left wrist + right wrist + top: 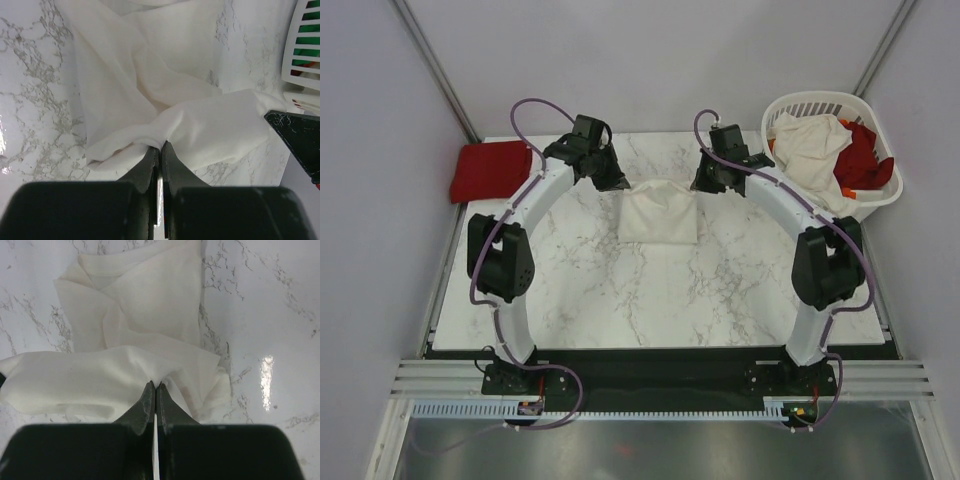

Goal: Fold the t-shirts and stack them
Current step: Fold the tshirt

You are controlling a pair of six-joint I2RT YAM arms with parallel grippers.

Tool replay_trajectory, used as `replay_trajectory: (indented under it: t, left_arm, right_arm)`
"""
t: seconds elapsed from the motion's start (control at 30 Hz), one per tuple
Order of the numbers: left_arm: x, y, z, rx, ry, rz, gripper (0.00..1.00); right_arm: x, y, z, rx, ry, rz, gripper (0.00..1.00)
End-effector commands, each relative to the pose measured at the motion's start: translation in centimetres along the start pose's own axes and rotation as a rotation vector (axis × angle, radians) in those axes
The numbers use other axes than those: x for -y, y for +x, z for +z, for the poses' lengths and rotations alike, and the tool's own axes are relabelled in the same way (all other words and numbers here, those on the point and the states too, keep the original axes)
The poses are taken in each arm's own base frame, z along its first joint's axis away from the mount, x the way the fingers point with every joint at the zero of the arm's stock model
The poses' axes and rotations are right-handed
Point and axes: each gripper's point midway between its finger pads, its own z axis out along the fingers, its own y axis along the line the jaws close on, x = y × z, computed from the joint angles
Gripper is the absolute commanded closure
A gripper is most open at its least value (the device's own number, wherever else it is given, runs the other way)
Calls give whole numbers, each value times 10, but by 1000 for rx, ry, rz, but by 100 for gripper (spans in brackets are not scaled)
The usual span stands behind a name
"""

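My left gripper needs to move outward and down onto the shirt's far part [628, 193] [97, 29] and let go of the cloth, because the pinched edge hangs short of the collar.
A cream-white t-shirt [660, 213] lies partly folded on the marble table [650, 290], toward the back middle. My left gripper [618, 181] is shut on its far left edge, and my right gripper [702, 183] is shut on its far right edge. In the left wrist view the cloth [165, 100] bunches at the closed gripper [160, 144]. In the right wrist view the cloth [130, 335] is pinched the same way by the gripper [155, 385]. A folded red t-shirt [488, 168] lies at the table's back left corner.
A white slatted laundry basket [865, 205] stands at the back right, holding a cream-white shirt [815, 150] and red cloth [865, 155]. Its rim shows in the left wrist view [305, 50]. Grey walls close in on both sides.
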Motion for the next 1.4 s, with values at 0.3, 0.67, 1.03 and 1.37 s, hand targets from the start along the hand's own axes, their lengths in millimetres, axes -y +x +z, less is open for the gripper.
replay_trajectory:
  t: [0.3, 0.67, 1.03, 1.37]
  left_arm:
    - [-34, -64, 59, -11, -8, -31, 92]
    - [-112, -93, 141, -46, -25, -182, 49]
    - [-77, -181, 37, 232, 22, -37, 0]
    - [-41, -114, 27, 113, 38, 88, 29]
  right_arm:
    - [-4, -65, 82, 55, 1, 84, 100]
    - [-18, -109, 163, 116, -288, 161, 24]
    - [-59, -130, 25, 316, -396, 8, 25]
    - [-68, 2, 52, 14, -495, 16, 72]
